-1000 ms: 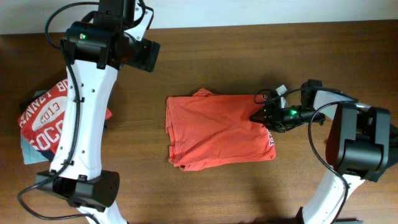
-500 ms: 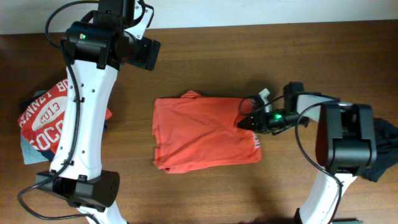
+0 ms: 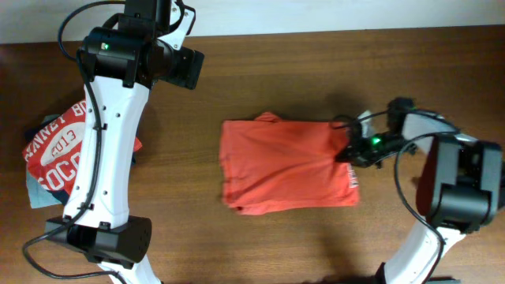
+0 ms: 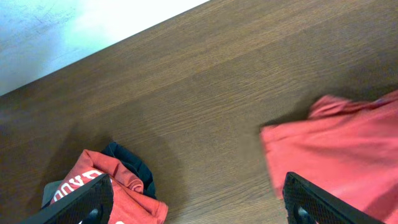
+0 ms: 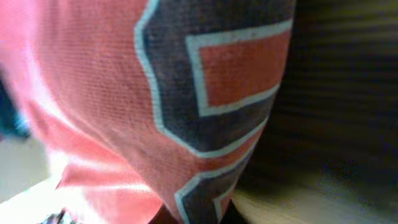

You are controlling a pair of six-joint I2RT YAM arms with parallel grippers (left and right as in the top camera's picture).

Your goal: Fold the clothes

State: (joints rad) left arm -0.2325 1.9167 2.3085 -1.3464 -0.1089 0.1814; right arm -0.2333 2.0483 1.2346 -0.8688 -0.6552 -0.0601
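Observation:
My right gripper lifts the fabric up and slightly left next and releases it above the shirt, well short of the opposite edge (image 3: 227, 160), so that the held end will drop over the rest.
An orange-red shirt (image 3: 284, 166) lies folded flat in the middle of the table, and its left edge shows in the left wrist view (image 4: 348, 149). My right gripper (image 3: 345, 151) is low at the shirt's right edge, shut on the fabric. Red cloth with a navy, pale-outlined print (image 5: 211, 74) fills the right wrist view and hides the jaws. My left gripper (image 3: 188, 69) hangs high over the back left of the table. It is open (image 4: 199, 202), with bare wood between its fingers (image 4: 81, 202).
A pile of clothes (image 3: 59, 150) sits at the table's left edge: a red tee with white lettering on top (image 4: 112, 186), a dark piece (image 4: 134, 165) and a pale grey-blue one (image 3: 35, 193) under it. The table's far edge meets a white wall (image 3: 316, 16).
The right gripper pushed the shirt left, closed on its right edge, then pulled it back to the right. The left arm has not moved.

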